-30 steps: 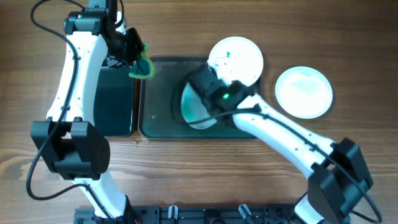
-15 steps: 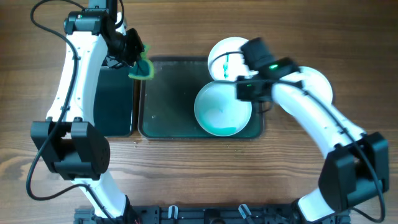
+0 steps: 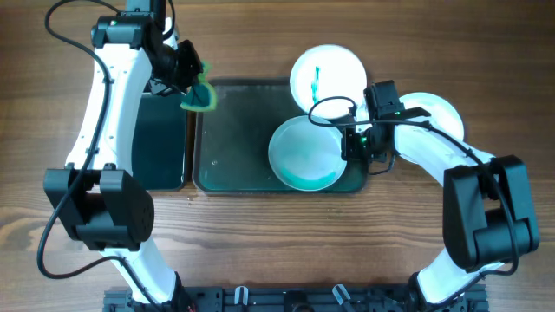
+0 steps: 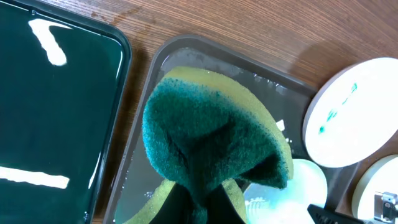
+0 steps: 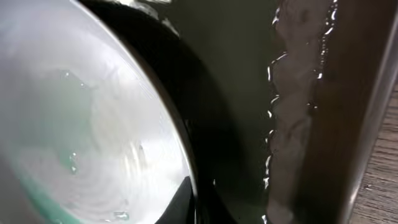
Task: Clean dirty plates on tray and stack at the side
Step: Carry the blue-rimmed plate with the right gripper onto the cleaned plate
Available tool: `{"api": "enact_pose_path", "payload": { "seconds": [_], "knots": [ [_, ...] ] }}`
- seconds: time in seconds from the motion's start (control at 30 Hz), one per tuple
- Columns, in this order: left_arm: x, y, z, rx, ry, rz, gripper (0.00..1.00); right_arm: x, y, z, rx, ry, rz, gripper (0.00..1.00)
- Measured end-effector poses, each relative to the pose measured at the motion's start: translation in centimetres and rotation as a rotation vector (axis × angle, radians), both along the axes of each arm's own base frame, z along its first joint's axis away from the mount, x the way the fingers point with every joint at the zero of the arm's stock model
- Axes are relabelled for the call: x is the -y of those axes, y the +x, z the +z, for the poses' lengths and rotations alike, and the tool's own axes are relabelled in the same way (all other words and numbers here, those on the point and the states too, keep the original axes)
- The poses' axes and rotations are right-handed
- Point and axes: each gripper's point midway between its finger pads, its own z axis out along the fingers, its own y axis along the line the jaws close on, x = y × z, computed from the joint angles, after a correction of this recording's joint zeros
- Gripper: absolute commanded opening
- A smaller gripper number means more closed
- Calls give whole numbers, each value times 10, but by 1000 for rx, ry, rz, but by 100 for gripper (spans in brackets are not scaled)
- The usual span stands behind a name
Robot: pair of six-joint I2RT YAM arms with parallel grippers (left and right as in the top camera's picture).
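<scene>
The right gripper lifts and tilts the pale blue plate next, then lowers it onto the white plate on the tabletop beside the tray [image 3: 234, 147].
The dark green tray [image 3: 234, 147] lies mid-table. A pale blue plate [image 3: 303, 154] lies in its right half, wet and with a teal tint at the near edge. My right gripper [image 3: 349, 143] is shut on that plate's right rim; the right wrist view shows the rim [image 5: 81, 124] between the fingers [image 5: 193, 199]. A white plate [image 3: 328, 76] with teal squiggles rests over the tray's far rim. Another white plate [image 3: 434, 111] lies on the table at the right, partly hidden by my right arm. My left gripper [image 3: 186, 74] is shut on a green-and-yellow sponge [image 3: 201, 95] above the tray's far left corner.
A dark teal bin [image 3: 163, 139] stands against the tray's left side, also seen in the left wrist view [image 4: 56, 124]. Water films the tray floor [image 5: 249, 74] and beads on its rim [image 5: 336, 93]. Bare wooden table [image 3: 277, 243] surrounds everything.
The pale blue plate went from tilted in the right gripper at the tray's middle to lying flat at its right. The right arm swung right and now grips the plate's right rim. The left arm held still.
</scene>
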Motion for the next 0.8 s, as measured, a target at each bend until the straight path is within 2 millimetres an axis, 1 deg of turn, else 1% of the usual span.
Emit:
{"api": "enact_pose_path", "payload": {
  "seconds": [0.07, 0.1, 0.13, 0.17, 0.23, 0.27, 0.4, 0.47, 0.53, 0.57, 0.6, 0.63, 0.7, 0.73, 0.8],
  "knots": [
    [0, 0, 0, 0, 0, 0, 4, 0, -4, 2, -14, -3, -6, 4],
    [0, 0, 0, 0, 0, 0, 4, -1, -6, 9, -3, -13, -3, 4],
    [0, 0, 0, 1, -1, -1, 4, -7, -5, 30, 67, -41, 10, 4],
    [1, 0, 0, 0, -3, -1, 4, -18, -6, 56, 147, -55, 34, 5],
    [1, 0, 0, -1, -3, -1, 4, -35, -13, 111, 351, -175, 51, 4],
    [1, 0, 0, 0, -3, -1, 4, -40, -14, 125, 419, -230, 47, 4],
    [0, -3, -1, -12, -2, -1, 4, -31, -9, 157, 642, -524, -18, 4],
    [0, -3, -1, -13, -2, -1, 4, -29, -6, 184, 790, -662, -62, 4],
    [0, -3, -1, -13, -2, -1, 4, -34, -4, 211, 926, -742, -92, 4],
    [0, -3, -1, -12, -2, -1, 4, -44, -4, 236, 1038, -789, -116, 4],
    [0, -3, -1, -13, -2, -1, 4, -46, -5, 244, 1069, -806, -125, 4],
    [0, -3, -1, -13, -1, -1, 4, -49, -6, 263, 1138, -858, -149, 4],
    [0, -4, -1, -15, -2, -1, 4, -53, -7, 288, 1211, -898, -200, 4],
    [0, -4, -1, -15, -2, -1, 4, -53, -8, 297, 1226, -929, -202, 4],
    [0, -4, -1, -16, -2, -1, 4, -52, -10, 302, 1226, -987, -177, 5]
  ]
}}
